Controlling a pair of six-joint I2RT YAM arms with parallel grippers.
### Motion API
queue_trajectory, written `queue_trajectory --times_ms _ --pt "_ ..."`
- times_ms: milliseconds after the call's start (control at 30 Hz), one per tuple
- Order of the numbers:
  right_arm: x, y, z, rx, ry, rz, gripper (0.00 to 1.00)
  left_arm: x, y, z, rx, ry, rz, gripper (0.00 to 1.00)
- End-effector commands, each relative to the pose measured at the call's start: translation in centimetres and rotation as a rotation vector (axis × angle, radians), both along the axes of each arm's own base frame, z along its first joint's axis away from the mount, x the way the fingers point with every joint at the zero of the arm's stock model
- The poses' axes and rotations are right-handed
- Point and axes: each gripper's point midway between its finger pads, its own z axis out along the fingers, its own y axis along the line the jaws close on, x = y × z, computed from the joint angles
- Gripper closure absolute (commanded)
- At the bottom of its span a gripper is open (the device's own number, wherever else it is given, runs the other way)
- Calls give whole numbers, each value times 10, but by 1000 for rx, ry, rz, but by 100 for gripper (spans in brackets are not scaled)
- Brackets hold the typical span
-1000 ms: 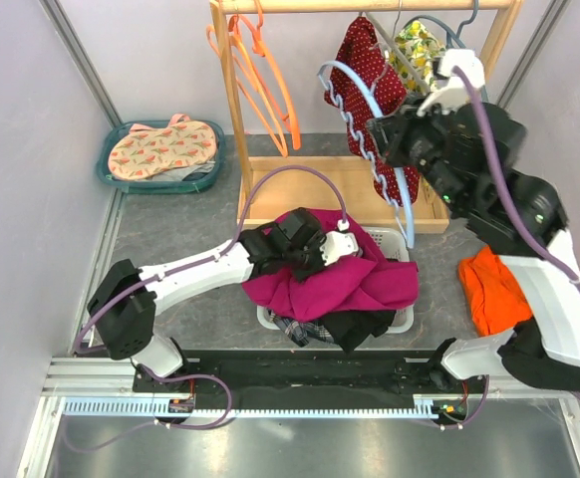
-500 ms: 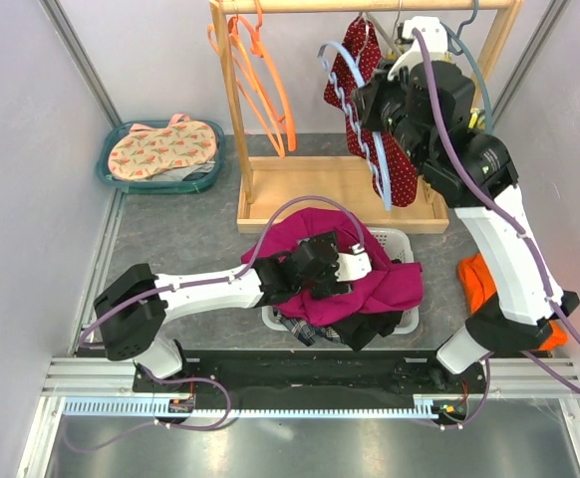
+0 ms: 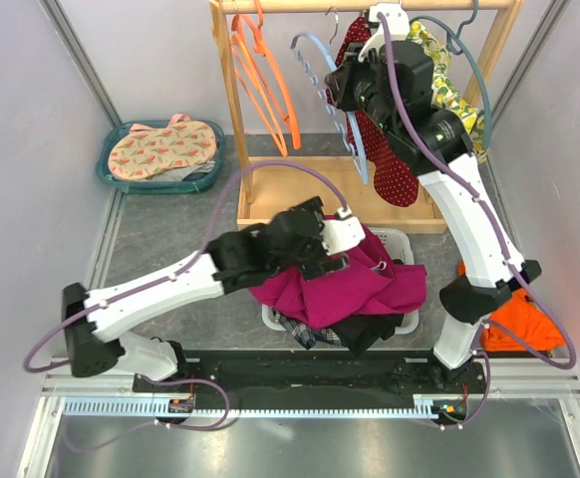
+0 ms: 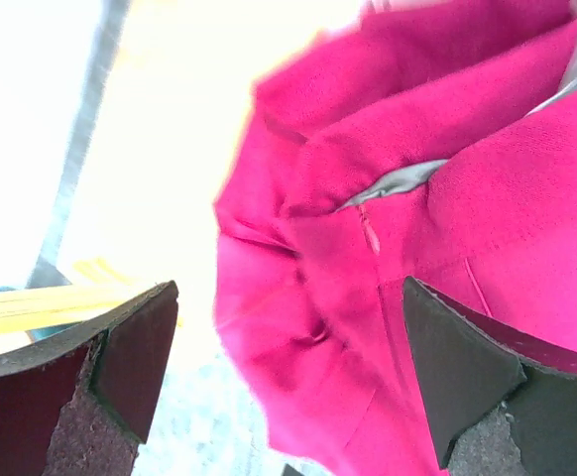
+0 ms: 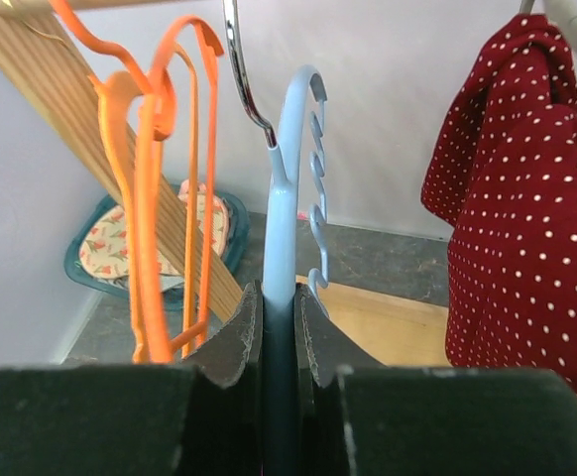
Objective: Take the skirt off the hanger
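The hanger, now bare of the skirt [image 3: 355, 287], goes to the left in the top view next. My right gripper releases it at the bar beside the orange hangers.
The magenta skirt [image 3: 355, 287] lies heaped over dark clothes in the white laundry basket [image 3: 398, 239], free of the hanger. My left gripper [image 3: 328, 249] hovers just above the heap's left side, open, with only the skirt's folds [image 4: 417, 248] showing between its fingers [image 4: 135, 347]. High at the back, my right gripper [image 3: 358, 88] is shut on the bare light-blue hanger [image 3: 359, 149], holding it upright by the wooden rail. In the right wrist view the hanger [image 5: 290, 169] rises straight from the pinched jaws of that gripper [image 5: 279, 297], its metal hook on top.
A wooden rack [image 3: 232, 110] stands at the back with orange hangers [image 3: 270, 90], a red polka-dot garment [image 3: 395, 164] and a yellow floral one [image 3: 447, 88]. A teal basket [image 3: 111, 174] of floral cloth sits back left. Orange cloth [image 3: 514, 317] lies at the right.
My left gripper opened, let go of the skirt and rose. My right arm carried the empty hanger left to the rail.
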Motion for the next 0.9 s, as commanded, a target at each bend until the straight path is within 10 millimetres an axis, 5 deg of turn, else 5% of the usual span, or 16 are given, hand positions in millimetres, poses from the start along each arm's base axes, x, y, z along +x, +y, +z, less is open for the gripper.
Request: queue_trajectory --times_ms 0,467,600,867 --pt "9 -3 41 63 -133 16 100 -12 7 75 -173 -34 -2 0" --pt "37 27 70 161 -287 114 100 -31 54 194 -296 -197 -74 0" --pt "42 39 72 196 -315 157 100 -35 78 248 -333 -342 -99 0" --pt "34 47 97 257 -401 227 100 -28 119 269 -309 -484 -3 0"
